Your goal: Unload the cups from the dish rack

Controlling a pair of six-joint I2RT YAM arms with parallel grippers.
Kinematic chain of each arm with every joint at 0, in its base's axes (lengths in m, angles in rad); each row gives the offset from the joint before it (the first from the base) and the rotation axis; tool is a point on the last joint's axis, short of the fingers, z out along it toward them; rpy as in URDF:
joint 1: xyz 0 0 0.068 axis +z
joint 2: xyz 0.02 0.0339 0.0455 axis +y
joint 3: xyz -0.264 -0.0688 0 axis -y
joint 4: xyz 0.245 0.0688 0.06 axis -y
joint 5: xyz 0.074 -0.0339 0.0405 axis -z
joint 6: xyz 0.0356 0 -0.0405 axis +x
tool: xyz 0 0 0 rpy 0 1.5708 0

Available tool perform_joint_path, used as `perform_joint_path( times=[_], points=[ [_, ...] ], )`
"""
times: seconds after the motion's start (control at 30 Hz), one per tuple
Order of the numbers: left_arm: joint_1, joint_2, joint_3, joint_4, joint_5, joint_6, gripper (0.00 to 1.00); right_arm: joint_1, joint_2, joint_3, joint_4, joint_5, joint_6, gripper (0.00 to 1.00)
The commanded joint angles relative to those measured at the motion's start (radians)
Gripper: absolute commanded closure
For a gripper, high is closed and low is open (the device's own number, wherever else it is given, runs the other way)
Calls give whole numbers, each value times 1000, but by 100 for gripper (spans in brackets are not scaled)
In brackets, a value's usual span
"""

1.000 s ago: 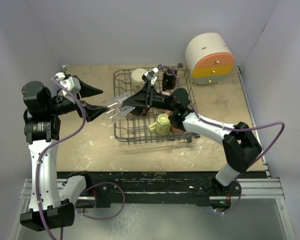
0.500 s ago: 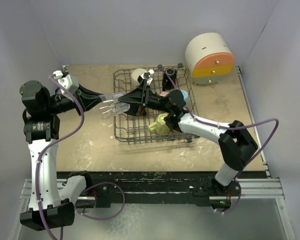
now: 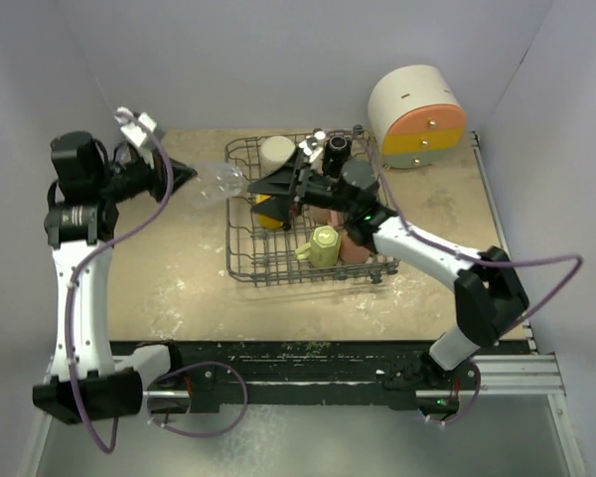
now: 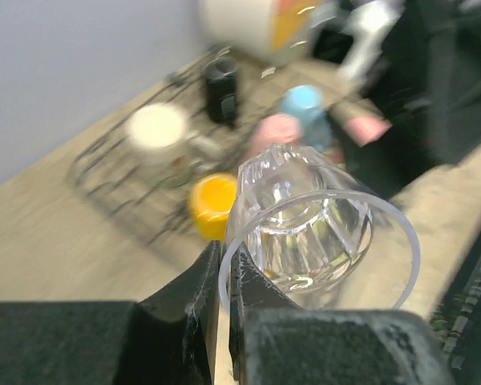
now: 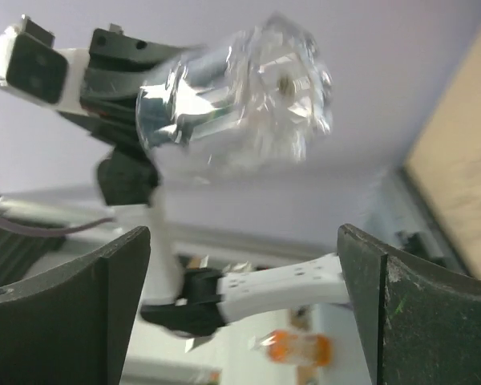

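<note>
The robot's left gripper should tilt downward and lower outward next, to stand the clear glass cup on the tan tabletop beside the dish rack [image 3: 240, 260], which lies bare.
My left gripper [image 3: 187, 179] is shut on the rim of a clear glass cup [image 3: 215, 183], held in the air just left of the dish rack [image 3: 240, 260]. In the left wrist view its fingers [image 4: 194, 298] pinch the glass [image 4: 313, 216] wall between them. My right gripper [image 3: 278, 174] hangs open over the rack's left part with nothing in it; its view shows the glass [image 5: 240, 88] ahead of the wide jaws. Cream [image 3: 276, 151], black [image 3: 336, 151], orange-yellow [image 3: 268, 211], yellow-green [image 3: 323, 246] and salmon [image 3: 358, 248] cups sit in the rack. Pink [image 4: 276, 132] and light blue [image 4: 305, 100] cups also show.
A round white container [image 3: 417, 114] with orange and yellow drawers stands at the back right, beyond the rack. Bare tan tabletop [image 3: 169, 268] lies left of and in front of the rack. Grey walls close in both sides.
The glass passed from my right gripper to my left. The left jaws closed on its rim, the right jaws opened, and the left arm drew the glass back and to the left.
</note>
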Motion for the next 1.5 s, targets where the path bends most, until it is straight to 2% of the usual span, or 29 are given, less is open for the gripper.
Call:
perform_joint_path(
  times=[0.0,0.1,0.23,0.33,0.53,0.67,0.9,1.1,1.27,1.47],
  points=[
    [5,180,233,-264,-471,189,100,-138,-158,65,-539,69,-397,0],
    [5,288,338,-355,-638,238,100,-186,-192,119,-755,127,-551,0],
    [5,416,412,-373,-771,275,100,-235,-232,158,-932,206,-705,0],
    [3,567,497,-393,-860,290,100,-244,-251,205,-1092,320,-839,0],
    [0,860,693,-434,-909,263,100,-244,-304,228,-1274,550,-984,0],
    [-4,1010,839,-453,-900,230,100,-239,-312,221,-1330,659,-1049,0],
    [-5,1235,1089,-513,-814,181,100,-195,-338,161,-1383,779,-1040,2],
    [-7,1266,1054,-404,-736,159,100,-41,-323,134,-1445,927,-1016,0],
    [-32,1322,1072,-393,-779,158,100,-18,-320,78,-1452,954,-1014,0],
    [-42,1360,1074,-367,-812,146,100,-1,-301,85,-1454,936,-1077,0]
  ],
)
